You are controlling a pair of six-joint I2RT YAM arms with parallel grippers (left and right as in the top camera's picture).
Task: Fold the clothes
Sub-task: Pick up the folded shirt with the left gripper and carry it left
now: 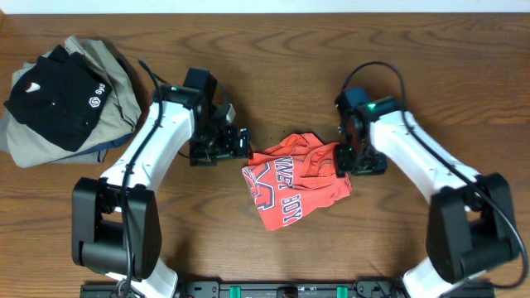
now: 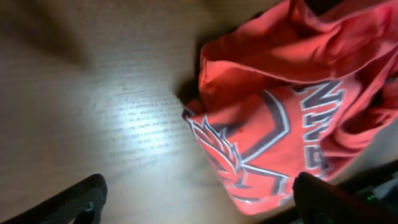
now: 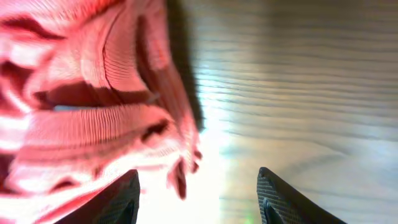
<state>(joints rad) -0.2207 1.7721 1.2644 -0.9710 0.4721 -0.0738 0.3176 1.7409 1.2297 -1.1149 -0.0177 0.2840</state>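
Note:
I should bring my left gripper down and to the right in the overhead view, onto the T-shirt's edge (image 1: 257, 159) (image 2: 208, 93) next to the print, because there is mostly bare wood between its open fingers.
The coral-red T-shirt (image 1: 294, 184) lies crumpled in the middle of the table, its white-and-dark lettered print facing up. My left gripper (image 1: 242, 147) is open at the shirt's upper left edge; in the left wrist view the shirt (image 2: 280, 118) fills the right side between the spread fingers (image 2: 199, 202). My right gripper (image 1: 346, 159) is open at the shirt's right edge; in the right wrist view bunched red fabric (image 3: 93, 106) lies against the left finger, with a loose fold hanging between the fingers (image 3: 198, 196). Neither gripper holds anything.
A black garment with white logos (image 1: 58, 95) lies on a khaki-grey garment (image 1: 99, 124) at the far left of the wooden table (image 1: 464, 83). Both arm bases stand at the front edge.

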